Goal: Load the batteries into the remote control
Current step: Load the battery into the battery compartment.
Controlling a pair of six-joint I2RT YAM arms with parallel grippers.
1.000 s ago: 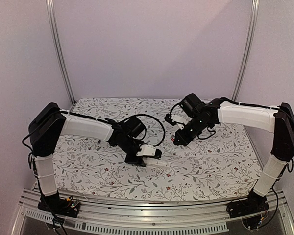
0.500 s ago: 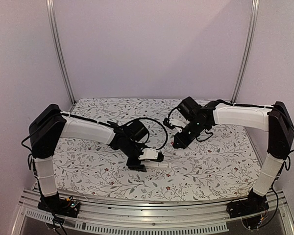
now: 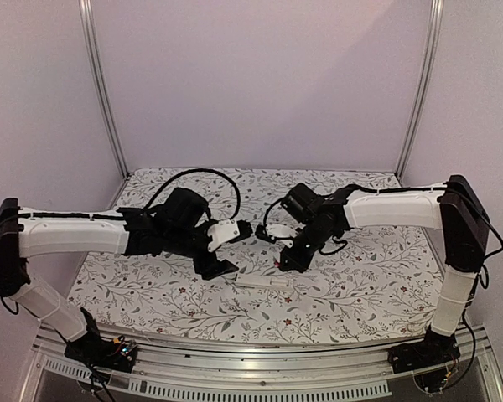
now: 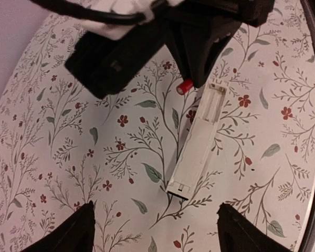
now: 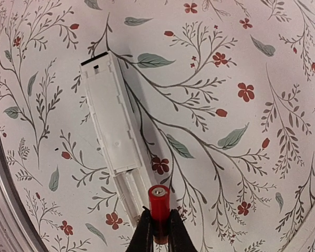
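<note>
Next, the right gripper moves down and slightly back onto the open bay's far-side slot, which still lies empty, and releases the battery there.
The remote control lies flat on the floral cloth, back side up, with its battery bay open at its right end. It also shows in the left wrist view and the right wrist view. My right gripper is shut on one battery, red end forward, held just above and beside the open bay. The battery's red end also shows in the left wrist view. My left gripper is open and empty, just left of the remote's black-tipped end. No other battery shows.
The floral cloth covers the table. Metal posts stand at the back corners and a rail runs along the near edge. The right arm's black wrist hangs over the remote's far end.
My left arm has swung back to the left, off the remote, and its gripper now stands open beside it. My right gripper has come down and left with the battery to the remote's right end.
</note>
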